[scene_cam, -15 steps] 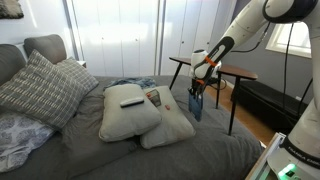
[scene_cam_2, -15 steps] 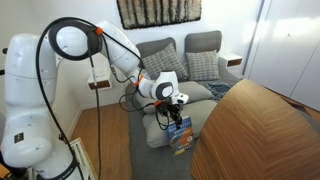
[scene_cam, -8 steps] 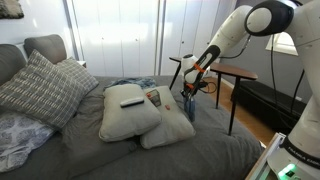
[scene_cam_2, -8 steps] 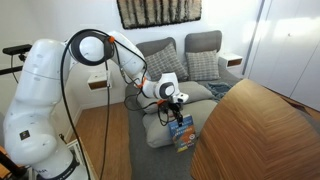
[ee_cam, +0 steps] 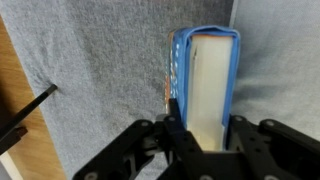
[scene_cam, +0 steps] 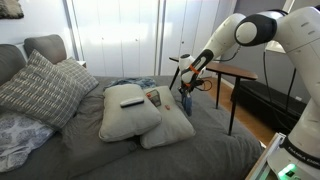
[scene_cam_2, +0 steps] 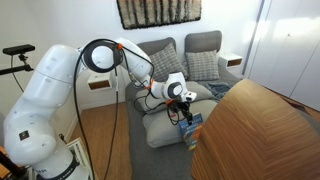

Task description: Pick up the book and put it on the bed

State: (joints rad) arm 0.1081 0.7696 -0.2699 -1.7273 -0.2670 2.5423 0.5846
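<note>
I need to carry the blue-covered book outward with my gripper along the pillow's edge, and then open my gripper there.
The blue-covered book (ee_cam: 205, 75) hangs edge-on between my gripper's (ee_cam: 203, 125) fingers, pale page edges facing the wrist camera. My gripper is shut on it, one finger on each cover. In both exterior views the gripper (scene_cam: 186, 88) (scene_cam_2: 183, 112) holds the book (scene_cam: 187, 104) (scene_cam_2: 192, 131) upright, just above the bed's dark grey blanket (scene_cam: 150, 155) next to the beige pillows (scene_cam: 135, 112). The wrist view shows grey blanket (ee_cam: 110, 70) below the book.
A white-topped object (scene_cam: 131, 101) and something small, dark and red lie on the pillows. A plaid cushion (scene_cam: 45, 88) leans at the bed's head. The wooden side table (scene_cam: 228, 72) stands behind the arm. Wood floor (ee_cam: 15, 110) shows beside the bed.
The arm has carried the book away from the side table, further over the bed and closer to the pillows. The grip on the book is unchanged.
</note>
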